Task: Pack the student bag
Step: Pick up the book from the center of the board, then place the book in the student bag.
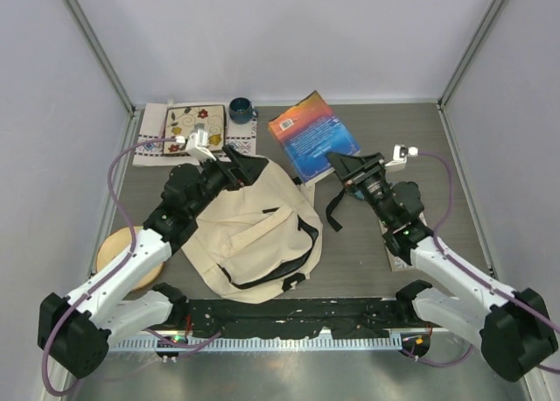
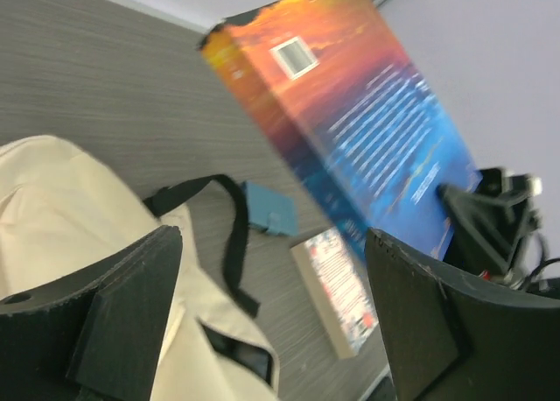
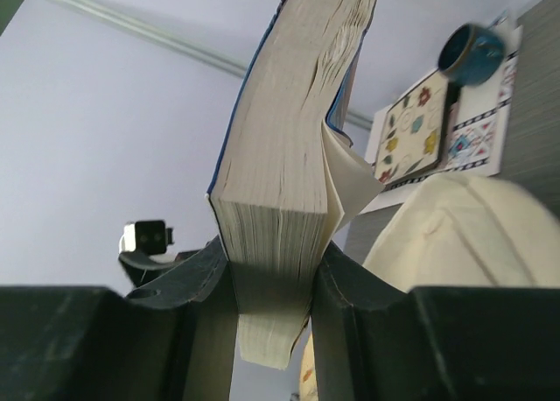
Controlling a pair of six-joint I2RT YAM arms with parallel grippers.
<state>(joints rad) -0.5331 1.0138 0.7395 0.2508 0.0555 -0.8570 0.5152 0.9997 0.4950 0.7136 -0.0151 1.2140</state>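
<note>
My left gripper is to move back and down next and tilt its fingers downward onto the opening's cream edge, because the bag's opening is only a narrow slit.
The student bag (image 1: 254, 230) is a cream backpack with black straps, lying flat on the table between my arms. My left gripper (image 1: 248, 169) hovers at its top edge, open, with nothing between its fingers (image 2: 131, 305); in the left wrist view the bag's cream fabric (image 2: 52, 208) lies below the gripper (image 2: 271, 243). My right gripper (image 1: 344, 166) is shut on the lower edge of a thick blue and orange book (image 1: 311, 134), held up tilted to the right of the bag. The right wrist view shows the page block (image 3: 289, 130) pinched between the jaws of the right gripper (image 3: 271, 261).
A patterned cloth (image 1: 197, 130) and a dark blue cup (image 1: 242, 110) sit at the back left. A round wooden disc (image 1: 122, 252) lies by the left arm. A second book (image 2: 337, 287) and a small blue item (image 2: 267, 210) lie on the table beside the bag's strap.
</note>
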